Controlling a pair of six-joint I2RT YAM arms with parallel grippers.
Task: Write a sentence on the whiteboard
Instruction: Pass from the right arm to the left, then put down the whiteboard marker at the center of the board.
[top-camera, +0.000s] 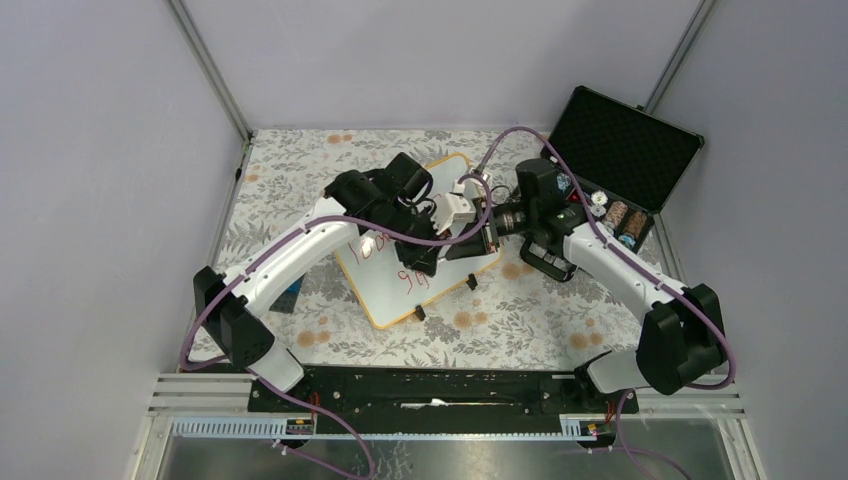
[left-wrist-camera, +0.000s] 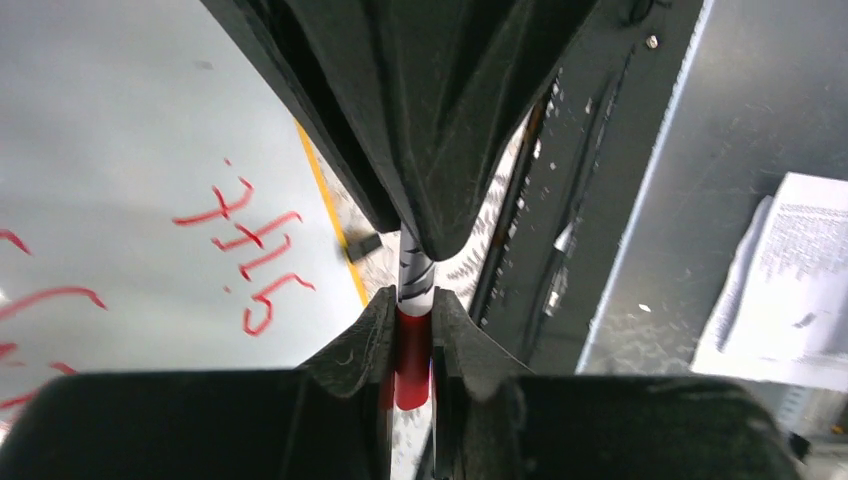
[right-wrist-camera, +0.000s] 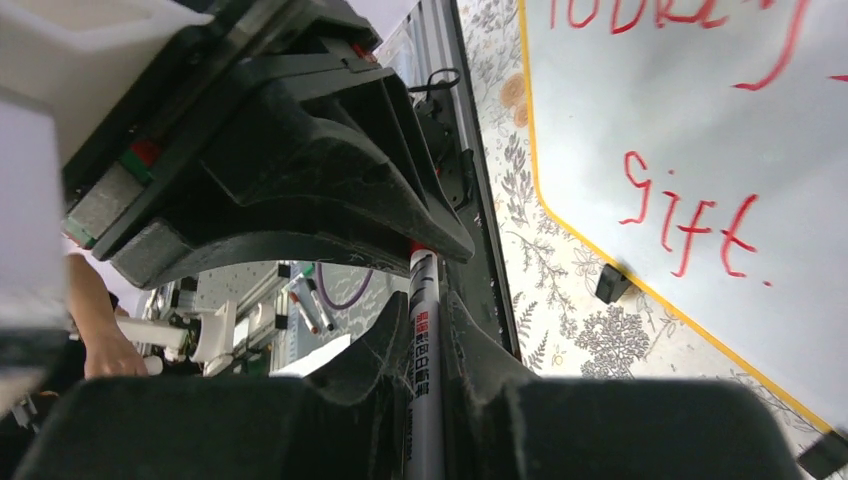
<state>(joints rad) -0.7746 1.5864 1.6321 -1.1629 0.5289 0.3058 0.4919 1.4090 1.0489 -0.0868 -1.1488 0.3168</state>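
Note:
The left gripper should next lower back past the clip feet of the board onto the bare floral cloth (top-camera: 486, 336) and let go of the marker there, because "gift." is already written in red.
The whiteboard (top-camera: 392, 300), white with an orange-yellow rim, lies at an angle on the floral cloth. The sentence (right-wrist-camera: 690, 218) is in red; "gift." reads plainly and part of another word sits above it. The same red writing (left-wrist-camera: 250, 250) shows in the left wrist view. Both grippers meet nose to nose above the board's right side, on one marker. My left gripper (left-wrist-camera: 412, 340) (top-camera: 432, 252) is shut on the marker's red end (left-wrist-camera: 412, 362). My right gripper (right-wrist-camera: 425, 340) (top-camera: 474, 238) is shut on its white printed barrel (right-wrist-camera: 425, 385). The marker's tip is hidden.
An open black foam-lined case (top-camera: 620, 150) stands at the back right, with small items inside it. Black clip feet (right-wrist-camera: 610, 283) hold the board's rim. Spare markers (right-wrist-camera: 305, 300) and a person's hand (right-wrist-camera: 95, 345) show beyond the table. Printed paper (left-wrist-camera: 790, 290) lies off to one side.

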